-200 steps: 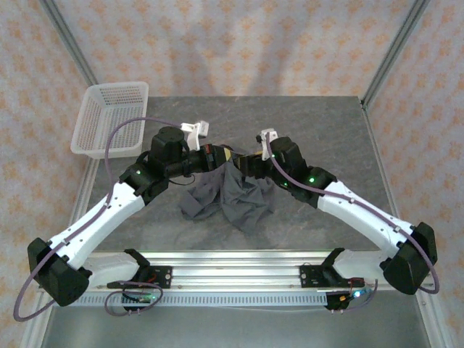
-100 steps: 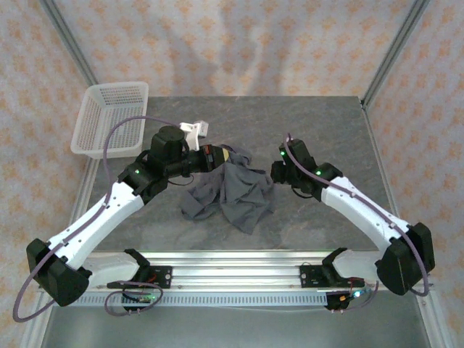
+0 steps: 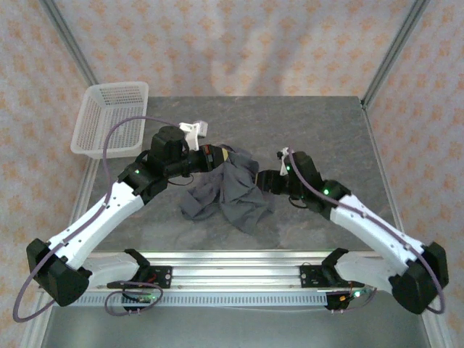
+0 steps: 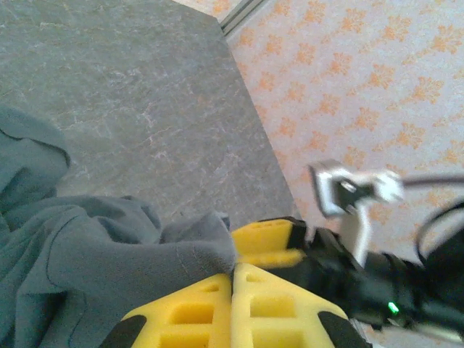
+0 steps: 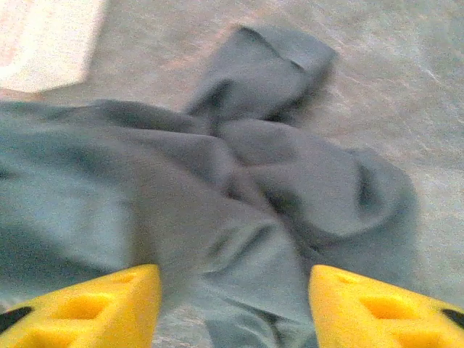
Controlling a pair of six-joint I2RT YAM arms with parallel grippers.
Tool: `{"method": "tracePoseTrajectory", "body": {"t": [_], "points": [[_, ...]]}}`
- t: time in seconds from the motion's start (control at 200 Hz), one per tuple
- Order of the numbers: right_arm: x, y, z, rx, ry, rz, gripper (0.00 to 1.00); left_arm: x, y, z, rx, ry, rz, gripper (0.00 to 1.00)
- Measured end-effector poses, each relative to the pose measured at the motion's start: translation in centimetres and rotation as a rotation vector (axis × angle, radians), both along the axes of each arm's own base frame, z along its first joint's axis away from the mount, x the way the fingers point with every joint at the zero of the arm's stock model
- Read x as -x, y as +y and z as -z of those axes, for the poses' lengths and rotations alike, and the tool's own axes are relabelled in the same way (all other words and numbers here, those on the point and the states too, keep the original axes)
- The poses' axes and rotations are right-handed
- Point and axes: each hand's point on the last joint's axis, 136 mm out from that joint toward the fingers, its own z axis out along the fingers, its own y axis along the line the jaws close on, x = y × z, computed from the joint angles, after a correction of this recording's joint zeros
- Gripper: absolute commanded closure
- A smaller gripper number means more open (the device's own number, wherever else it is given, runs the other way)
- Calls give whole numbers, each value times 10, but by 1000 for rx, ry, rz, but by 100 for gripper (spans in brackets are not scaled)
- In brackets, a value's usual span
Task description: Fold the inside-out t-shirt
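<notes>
My left gripper will move down toward the heap's far end (image 3: 241, 154) and let go of the fold there, because the held edge is lifted above the crumpled heap.
The inside-out t-shirt (image 3: 232, 194) lies crumpled in a dark grey heap in the middle of the table. My left gripper (image 3: 225, 156) holds the heap's far top edge, lifted a little. In the left wrist view its yellow fingers (image 4: 233, 272) are shut on a fold of the t-shirt (image 4: 94, 246). My right gripper (image 3: 263, 181) is raised above the heap's right side, jaws open. The right wrist view shows its fingertips (image 5: 232, 308) wide apart with wrinkled t-shirt cloth (image 5: 239, 196) in front of and between them, nothing gripped. My right gripper (image 4: 270, 243) sits apart from my left fingertips.
A white mesh basket (image 3: 109, 119) stands at the table's far left corner. Grey table (image 3: 326, 130) surface lies bare behind and to the right of the shirt. Patterned walls and metal posts enclose the back and sides.
My right gripper left the spot beside the left gripper, drew back to the right, then came back a little to the left, raised above the shirt's right edge. The left arm stayed still, holding the cloth.
</notes>
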Motion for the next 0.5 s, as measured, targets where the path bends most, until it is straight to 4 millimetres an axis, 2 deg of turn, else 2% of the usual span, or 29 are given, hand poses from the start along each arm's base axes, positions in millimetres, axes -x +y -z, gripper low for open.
{"method": "tracePoseTrajectory", "body": {"t": [0.085, 0.155, 0.335, 0.41, 0.5], "points": [[-1, 14, -21, -30, -97, -26, 35, 0, 0, 0, 1, 1, -1, 100], [-16, 20, -23, -1, -127, -8, 34, 0, 0, 0, 1, 1, -1, 100], [-59, 33, 0, 138, -105, 56, 37, 0, 0, 0, 1, 1, -1, 100], [-68, 28, 8, 154, -64, 95, 42, 0, 1, 0, -1, 0, -5, 100], [-75, 10, 20, 124, 26, 157, 44, -1, 1, 0, -3, -1, -10, 100]]}}
